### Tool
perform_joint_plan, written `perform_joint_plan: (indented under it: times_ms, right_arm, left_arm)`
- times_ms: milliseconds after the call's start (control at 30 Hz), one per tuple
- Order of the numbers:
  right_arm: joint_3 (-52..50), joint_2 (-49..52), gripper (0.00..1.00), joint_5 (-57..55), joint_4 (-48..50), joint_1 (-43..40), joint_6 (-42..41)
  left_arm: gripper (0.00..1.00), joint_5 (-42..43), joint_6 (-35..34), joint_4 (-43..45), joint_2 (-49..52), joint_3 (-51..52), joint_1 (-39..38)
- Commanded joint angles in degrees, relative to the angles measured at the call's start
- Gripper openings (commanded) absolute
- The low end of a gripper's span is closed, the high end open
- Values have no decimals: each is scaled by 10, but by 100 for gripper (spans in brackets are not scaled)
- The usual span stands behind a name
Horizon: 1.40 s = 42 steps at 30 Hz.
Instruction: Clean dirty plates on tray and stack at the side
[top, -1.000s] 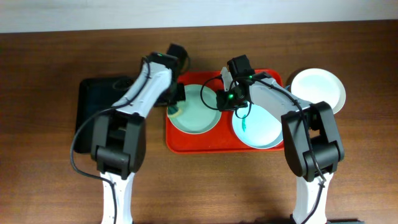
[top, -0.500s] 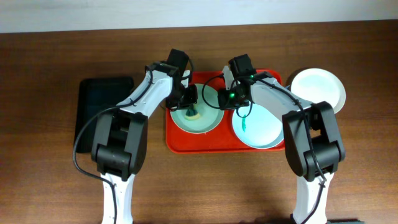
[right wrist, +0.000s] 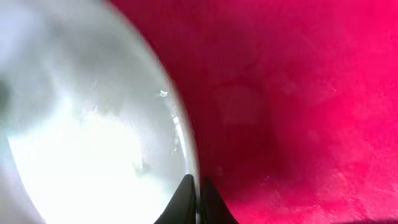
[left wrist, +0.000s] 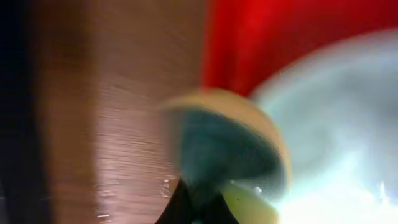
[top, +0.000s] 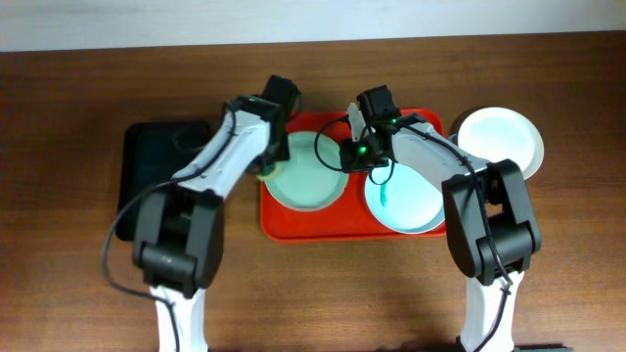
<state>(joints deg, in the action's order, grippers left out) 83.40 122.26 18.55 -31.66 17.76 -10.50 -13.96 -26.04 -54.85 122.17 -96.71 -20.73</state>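
The mint green plate (top: 308, 181) comes up off the tray in my right gripper next and goes over the white plate (top: 501, 140), to stack the plates at the side.
The mint green plate (top: 308, 181) lies on the left half of the red tray (top: 333, 227). The pale blue plate (top: 411, 200) lies on the right half and bears a teal smear (top: 384, 193). The white plate (top: 501, 140) sits on the table, off the tray's right end. My left gripper (top: 269, 166) is shut on a yellow sponge with a dark teal face (left wrist: 224, 155), at the mint plate's left rim (left wrist: 336, 112) by the tray's edge (left wrist: 261, 37). My right gripper (top: 349, 156) is shut on the mint plate's right rim (right wrist: 194, 186); plate (right wrist: 87, 137), tray (right wrist: 298, 93).
A smaller black tray (top: 156, 161) lies on the wooden table left of the red tray. The left wrist view is blurred by motion.
My left gripper swept the sponge right onto the middle of the mint plate, then back left to its rim. My right gripper has held still on the rim.
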Motion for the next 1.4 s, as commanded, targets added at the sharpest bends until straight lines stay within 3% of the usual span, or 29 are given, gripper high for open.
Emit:
perform_joint_plan:
  times_ms: [0, 200, 400, 633, 867, 1000, 1067, 1267, 1367]
  right_arm:
    - [9, -4, 4, -76, -15, -3, 13]
    - [54, -50, 4, -240, -75, 36, 71]
    - [130, -92, 4, -624, -150, 144, 90]
    - [163, -94, 4, -914, -112, 269, 316]
    - [163, -94, 4, -1067, -15, 329, 476]
    - [163, -94, 4, -1035, -9, 330, 447]
    - [162, -94, 4, -985, -21, 320, 370]
    - [163, -96, 4, -606, -167, 211, 60]
    - [163, -100, 4, -392, -179, 116, -26]
  left_arm:
    - [0, -14, -18, 2, -100, -21, 40]
    - [0, 30, -18, -63, -164, -21, 111]
    - [0, 34, -18, -102, -165, -12, 210]
    - [0, 86, -18, -104, -165, -12, 282]
    - [0, 86, -18, -103, -165, -9, 288]
    - [0, 86, -18, -103, -165, -9, 288]
    - [0, 86, -18, -104, -165, -9, 288]
    - [0, 86, -18, -103, -165, -9, 288]
    - [0, 86, -18, -102, -164, -8, 288]
